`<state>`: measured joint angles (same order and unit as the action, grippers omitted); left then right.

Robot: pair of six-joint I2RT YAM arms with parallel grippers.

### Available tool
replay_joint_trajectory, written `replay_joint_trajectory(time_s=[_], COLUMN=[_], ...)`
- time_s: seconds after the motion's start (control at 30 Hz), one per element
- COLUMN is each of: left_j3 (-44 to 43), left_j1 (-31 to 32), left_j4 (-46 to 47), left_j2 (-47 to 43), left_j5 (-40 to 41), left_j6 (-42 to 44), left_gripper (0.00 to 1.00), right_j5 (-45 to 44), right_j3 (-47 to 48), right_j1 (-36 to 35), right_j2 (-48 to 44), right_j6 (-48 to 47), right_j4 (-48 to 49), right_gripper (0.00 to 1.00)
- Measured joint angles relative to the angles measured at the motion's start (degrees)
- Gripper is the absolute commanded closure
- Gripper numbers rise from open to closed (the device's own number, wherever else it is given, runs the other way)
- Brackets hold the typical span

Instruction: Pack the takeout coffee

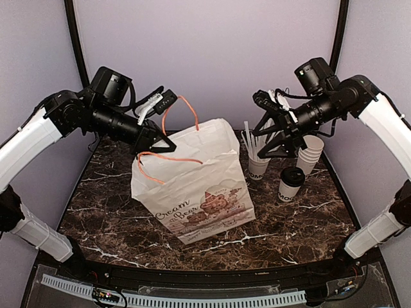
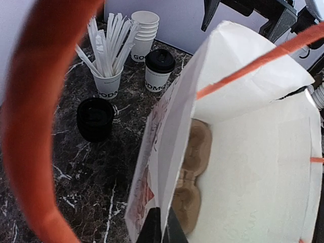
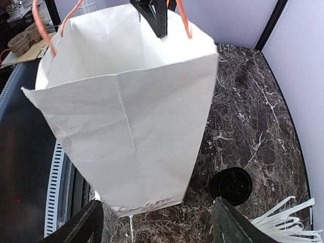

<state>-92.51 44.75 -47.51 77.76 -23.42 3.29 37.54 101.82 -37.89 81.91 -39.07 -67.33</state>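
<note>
I will next move my right gripper over the bag (image 1: 192, 183) onto the near orange handle, which is to its left in the top view.
The takeout coffee (image 1: 292, 183) stands upright on the marble table right of the white paper bag (image 1: 192, 183); its black dome lid also shows in the left wrist view as the coffee (image 2: 159, 68). My left gripper (image 1: 154, 142) is shut on the bag's upper left rim, and its fingertips (image 2: 162, 230) pinch the paper edge. A brown cardboard cup carrier (image 2: 195, 177) lies inside the bag. My right gripper (image 1: 270, 144) hangs open above the cup of sticks, back and left of the coffee. Its fingers (image 3: 81, 225) are spread wide with nothing between them.
A white cup of white sticks (image 1: 258, 163) and a stack of lidless white cups (image 1: 310, 154) stand behind the coffee. A stack of black lids (image 2: 95, 119) sits near the bag's far side. The bag's orange handles (image 1: 183, 106) stick up. Purple walls close in the back and sides.
</note>
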Motion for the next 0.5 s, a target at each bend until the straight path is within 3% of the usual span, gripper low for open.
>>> replay_joint_trajectory(time_s=[0.3, 0.37, 0.4, 0.43, 0.5], left_j3=[-3.78, -3.78, -3.76, -3.76, -3.76], left_j1=[-1.27, -1.53, -1.55, -1.62, -1.62], left_j4=[-6.34, -6.99, -7.19, -7.34, -7.65], left_j2=[4.81, 5.14, 5.31, 5.62, 6.36], left_j5=[-7.02, -7.65, -7.69, -7.67, -6.12], left_j6=[-1.53, -1.73, -1.84, -1.97, -2.38], left_gripper=[1.00, 0.74, 0.51, 0.37, 0.29], right_j5=[0.81, 0.76, 0.72, 0.76, 0.74], right_j3=[3.85, 4.83, 5.20, 5.31, 5.31], right_j1=[-3.80, -5.81, -6.86, -7.89, -9.49], right_j2=[0.13, 0.44, 0.74, 1.11, 2.16], right_j6=[-0.09, -0.11, -0.11, -0.13, -0.15], right_j4=[-1.16, -1.31, -1.31, -1.31, -1.46], right_gripper=[0.24, 0.24, 0.24, 0.24, 0.24])
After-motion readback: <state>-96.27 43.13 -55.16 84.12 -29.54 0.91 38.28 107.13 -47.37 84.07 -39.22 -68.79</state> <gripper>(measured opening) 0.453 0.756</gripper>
